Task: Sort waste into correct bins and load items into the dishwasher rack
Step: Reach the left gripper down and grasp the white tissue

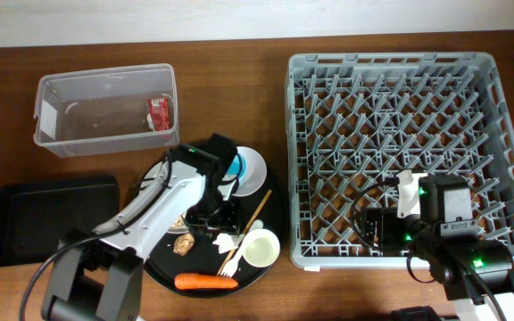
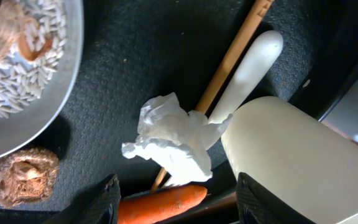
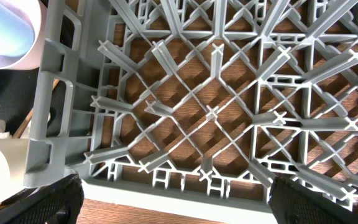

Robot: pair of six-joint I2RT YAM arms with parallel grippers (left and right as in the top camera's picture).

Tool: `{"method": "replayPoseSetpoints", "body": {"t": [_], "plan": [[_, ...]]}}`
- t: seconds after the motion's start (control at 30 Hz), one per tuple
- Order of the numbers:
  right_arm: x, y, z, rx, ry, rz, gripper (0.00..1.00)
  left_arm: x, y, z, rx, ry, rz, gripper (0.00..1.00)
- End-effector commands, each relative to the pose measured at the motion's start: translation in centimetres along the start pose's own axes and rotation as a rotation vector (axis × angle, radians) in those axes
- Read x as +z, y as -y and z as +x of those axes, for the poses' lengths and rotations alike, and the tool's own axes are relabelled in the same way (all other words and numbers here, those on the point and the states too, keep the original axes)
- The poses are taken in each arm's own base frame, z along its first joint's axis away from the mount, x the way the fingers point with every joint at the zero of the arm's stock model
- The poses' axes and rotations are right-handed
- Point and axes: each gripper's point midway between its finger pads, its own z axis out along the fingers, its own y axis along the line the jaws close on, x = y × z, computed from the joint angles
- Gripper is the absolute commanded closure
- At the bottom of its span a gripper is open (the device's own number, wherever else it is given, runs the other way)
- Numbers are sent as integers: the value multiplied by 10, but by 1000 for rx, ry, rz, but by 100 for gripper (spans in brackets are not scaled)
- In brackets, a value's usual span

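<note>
My left gripper lowers, open, onto the edge of the crumpled white tissue (image 2: 169,137) by the carrot and closes next, since the tissue lies uncovered atop the chopstick and fork.
On the round black tray (image 1: 275,214) lie a crumpled white tissue (image 2: 169,137), an orange carrot (image 2: 160,204), a brown lump (image 2: 20,177), a wooden chopstick (image 2: 232,56), a white fork (image 2: 247,68) and a small white cup (image 2: 291,162). A white plate (image 2: 23,74) holds beige food scraps. My left gripper (image 2: 179,208) hovers open just above the tissue and carrot, holding nothing. The light blue cup (image 1: 231,166) and bowl (image 1: 255,168) sit behind the arm. My right gripper (image 3: 179,205) is wide open and empty over the front of the grey dishwasher rack (image 3: 216,112).
The clear tub (image 1: 105,107) at the back left holds a red wrapper (image 1: 160,112). A shallow black rectangular tray (image 1: 52,218) lies at the front left. The rack (image 1: 400,152) fills the right half of the wooden table.
</note>
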Motion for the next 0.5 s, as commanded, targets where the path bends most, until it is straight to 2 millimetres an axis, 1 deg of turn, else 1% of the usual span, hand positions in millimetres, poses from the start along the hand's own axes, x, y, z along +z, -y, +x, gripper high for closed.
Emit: {"method": "replayPoseSetpoints", "body": {"t": [0.0,0.07,0.2,0.37,0.47], "plan": [[-4,-2,-5,8,16,-9,1,3,-3,-1,22,17,-63,40],[-4,-2,-5,8,16,-9,1,4,-4,-2,33,26,-90,40],[-4,-2,-5,8,16,-9,1,6,2,0,63,28,-101,40],[-4,-2,-5,8,16,-9,1,12,-1,2,73,21,-126,41],[-4,-2,-5,8,16,-9,1,19,-4,7,70,7,-130,41]]}}
